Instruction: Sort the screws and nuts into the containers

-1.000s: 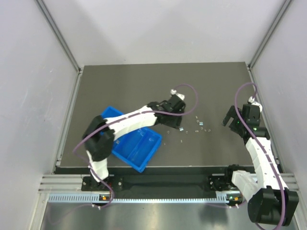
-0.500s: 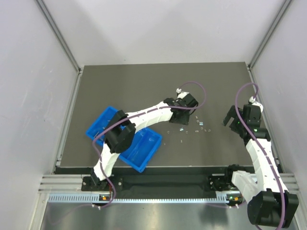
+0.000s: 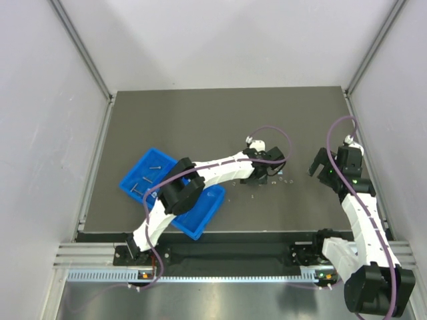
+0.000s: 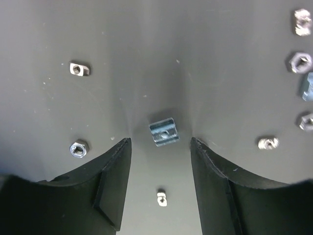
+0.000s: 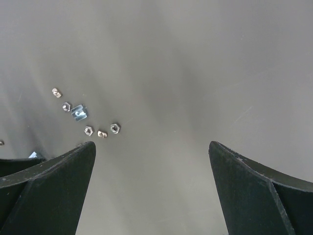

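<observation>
The robot should next ease its left gripper onto the square nut (image 4: 165,132) until the two fingers are on either side of it, then close, because the square nut lies just ahead of the open fingers.
Several tiny silver nuts (image 3: 280,175) lie scattered on the dark table right of centre. My left gripper (image 3: 270,171) is open and low over them. In the left wrist view its jaws (image 4: 160,141) stand apart around a square nut (image 4: 164,132) just ahead of the fingertips, with a smaller nut (image 4: 161,198) lying between the fingers. A hex nut (image 4: 78,148) lies left of the left finger. The blue tray (image 3: 202,217) sits at the front left; thin screws (image 3: 155,168) lie in its far compartments. My right gripper (image 3: 321,167) is open and empty, right of the nuts (image 5: 88,122).
More nuts lie at the right edge of the left wrist view (image 4: 301,62) and at its upper left (image 4: 79,69). The left arm's links cross over the tray's middle. Grey walls enclose the table on three sides.
My left arm has lowered over the nut cluster and shifted slightly rightward, uncovering the tray's left part. The right arm has not moved.
</observation>
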Available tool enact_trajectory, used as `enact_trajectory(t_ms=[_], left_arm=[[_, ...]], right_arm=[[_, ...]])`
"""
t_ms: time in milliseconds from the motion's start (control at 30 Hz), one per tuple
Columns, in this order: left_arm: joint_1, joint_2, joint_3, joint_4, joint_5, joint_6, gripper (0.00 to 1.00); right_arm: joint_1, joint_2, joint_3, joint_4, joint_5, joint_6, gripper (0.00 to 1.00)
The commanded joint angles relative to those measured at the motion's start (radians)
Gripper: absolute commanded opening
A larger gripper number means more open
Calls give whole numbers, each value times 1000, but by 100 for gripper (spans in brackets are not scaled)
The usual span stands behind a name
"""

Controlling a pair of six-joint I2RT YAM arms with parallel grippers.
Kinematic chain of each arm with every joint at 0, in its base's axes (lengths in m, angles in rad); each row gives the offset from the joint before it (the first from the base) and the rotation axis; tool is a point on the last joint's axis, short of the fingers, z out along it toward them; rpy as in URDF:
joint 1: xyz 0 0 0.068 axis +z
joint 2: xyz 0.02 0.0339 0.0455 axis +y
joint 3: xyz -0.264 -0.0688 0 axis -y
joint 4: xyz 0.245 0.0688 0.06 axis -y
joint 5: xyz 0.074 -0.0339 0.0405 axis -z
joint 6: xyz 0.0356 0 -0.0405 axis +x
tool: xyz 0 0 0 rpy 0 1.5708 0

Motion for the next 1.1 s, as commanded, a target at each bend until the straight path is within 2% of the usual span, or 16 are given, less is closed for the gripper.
enact_trajectory(t_ms=[0, 200, 333, 467, 533, 700, 867, 1000, 1067], left_arm=[[5, 19, 41, -59, -70, -78, 56], [5, 43, 44, -53, -99, -121, 55], [6, 62, 44, -46, -84, -125, 51], [5, 72, 43, -53, -57, -125, 38], [5, 72, 38, -46, -29, -109, 22], [5, 51, 18, -36, -30, -83, 16], [14, -46, 30, -8, -84, -14, 16], [32, -223, -37, -2, -185, 14, 17], [64, -357, -118, -2, -234, 14, 18]], right_arm=[[-6, -20, -2, 45, -13, 1, 100], [13, -35, -8, 43, 1, 1, 100], [20, -32, -6, 40, 7, 2, 100], [22, -31, -6, 42, 13, 2, 99], [22, -29, -6, 40, 13, 4, 100], [22, -27, -3, 38, 15, 4, 100], [22, -30, 3, 35, 10, 2, 100], [22, -31, 4, 61, -42, 5, 100], [22, -23, 3, 86, -134, 19, 100]])
